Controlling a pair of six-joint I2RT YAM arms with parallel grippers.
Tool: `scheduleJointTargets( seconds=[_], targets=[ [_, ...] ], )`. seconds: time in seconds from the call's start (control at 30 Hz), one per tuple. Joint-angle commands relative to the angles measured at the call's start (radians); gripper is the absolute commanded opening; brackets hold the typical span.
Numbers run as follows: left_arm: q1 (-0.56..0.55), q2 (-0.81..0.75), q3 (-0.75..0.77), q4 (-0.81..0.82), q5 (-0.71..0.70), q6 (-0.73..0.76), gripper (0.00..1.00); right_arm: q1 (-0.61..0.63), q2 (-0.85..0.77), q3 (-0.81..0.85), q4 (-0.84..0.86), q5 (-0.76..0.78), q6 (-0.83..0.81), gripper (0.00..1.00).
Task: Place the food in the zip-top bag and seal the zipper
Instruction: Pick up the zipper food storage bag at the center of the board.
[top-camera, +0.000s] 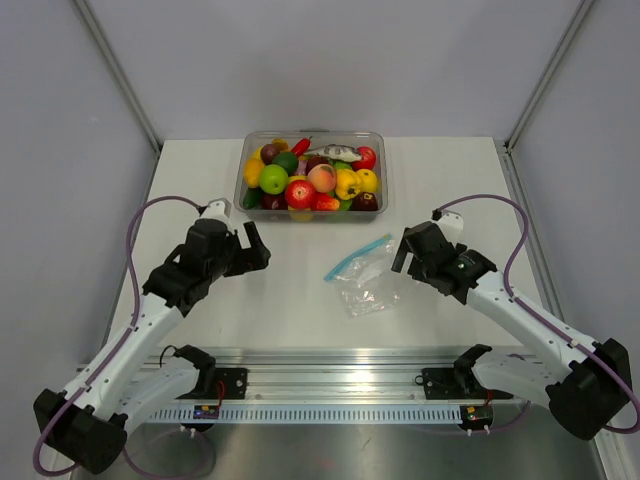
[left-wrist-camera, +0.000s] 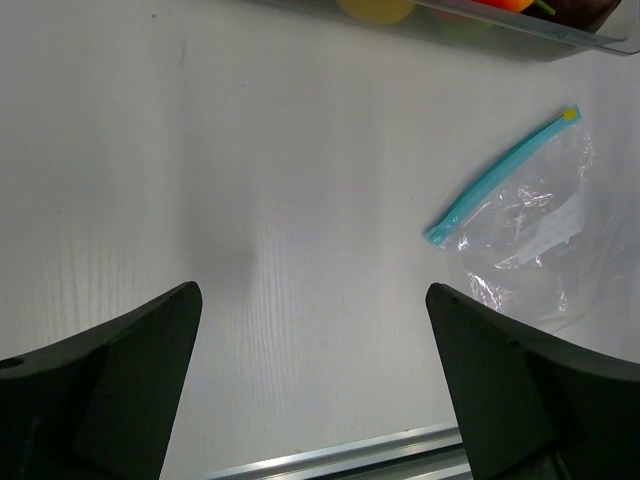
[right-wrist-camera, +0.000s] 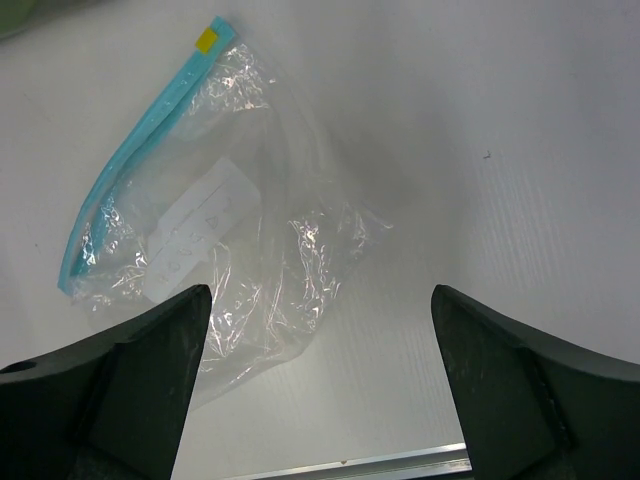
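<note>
The bag lies flat. My right gripper will next move down and to the left in the top view to the teal zipper's middle (top-camera: 358, 257) (right-wrist-camera: 142, 148) below it.
The zip-top bag (top-camera: 368, 282) lies flat and empty on the white table, right of centre, with its teal zipper (top-camera: 358, 257) along the far-left edge. The food is piled in a clear tub, including a green apple (top-camera: 273, 179) and a red round fruit (top-camera: 300, 193). My left gripper (top-camera: 254, 246) is open and empty, left of the bag; the bag (left-wrist-camera: 540, 235) and zipper (left-wrist-camera: 500, 175) show at the right of its view. My right gripper (top-camera: 404, 250) is open and empty just right of the bag; below it I see the bag (right-wrist-camera: 250, 260) and zipper (right-wrist-camera: 140, 150).
The rigid clear tub (top-camera: 378, 140) of several toy fruits stands at the back centre; its near wall shows in the left wrist view (left-wrist-camera: 520, 30). A metal rail (top-camera: 330, 365) runs along the table's near edge. Grey walls close in the sides and back.
</note>
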Motion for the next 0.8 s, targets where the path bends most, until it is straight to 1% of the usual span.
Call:
scheduleJointTargets(
  seconds=[0.0,0.1,0.2,0.27,0.33,0.37,0.4,0.47,0.53,0.63,0.67,0.73,0.77],
  targets=[
    [-0.005,0.038,0.060,-0.019,-0.017,0.011,0.99,-0.001,-0.005,0.001,0.034,-0.001,-0.007,1.00],
    [-0.005,0.074,0.078,-0.045,-0.025,0.008,0.99,-0.003,0.005,-0.002,0.049,-0.013,-0.018,0.99],
    [-0.005,0.080,0.077,-0.049,-0.002,0.008,0.99,-0.004,0.031,0.019,0.057,-0.010,-0.023,0.99],
    [-0.005,0.075,0.063,-0.043,-0.006,0.003,0.99,0.045,0.055,0.065,0.014,0.051,-0.001,0.99],
    [-0.005,0.080,0.065,-0.065,-0.020,-0.006,0.99,0.107,0.115,0.157,-0.024,0.156,0.028,0.99],
    [-0.005,0.084,0.068,-0.072,-0.034,-0.010,0.99,0.149,0.144,0.189,-0.047,0.175,0.032,0.99],
    [-0.005,0.089,0.071,-0.080,-0.039,-0.013,0.99,0.158,0.211,0.247,-0.059,0.191,0.038,0.99],
    [-0.005,0.089,0.072,-0.091,-0.042,-0.015,0.99,0.166,0.312,0.316,-0.067,0.185,0.058,0.96],
    [-0.006,0.077,0.071,-0.097,-0.037,-0.018,0.99,0.168,0.373,0.350,-0.052,0.183,0.104,0.93],
    [-0.005,0.051,0.060,-0.098,-0.026,-0.018,0.99,0.166,0.480,0.419,-0.029,0.154,0.166,0.94],
    [-0.005,0.045,0.051,-0.100,-0.025,-0.018,0.99,0.167,0.538,0.462,-0.030,0.146,0.181,0.94],
    [-0.005,0.029,0.043,-0.102,-0.017,-0.018,0.99,0.168,0.601,0.507,-0.061,0.145,0.232,0.94],
    [-0.005,0.028,0.042,-0.103,-0.011,-0.020,0.99,0.168,0.664,0.553,-0.078,0.149,0.247,0.94]
  ],
)
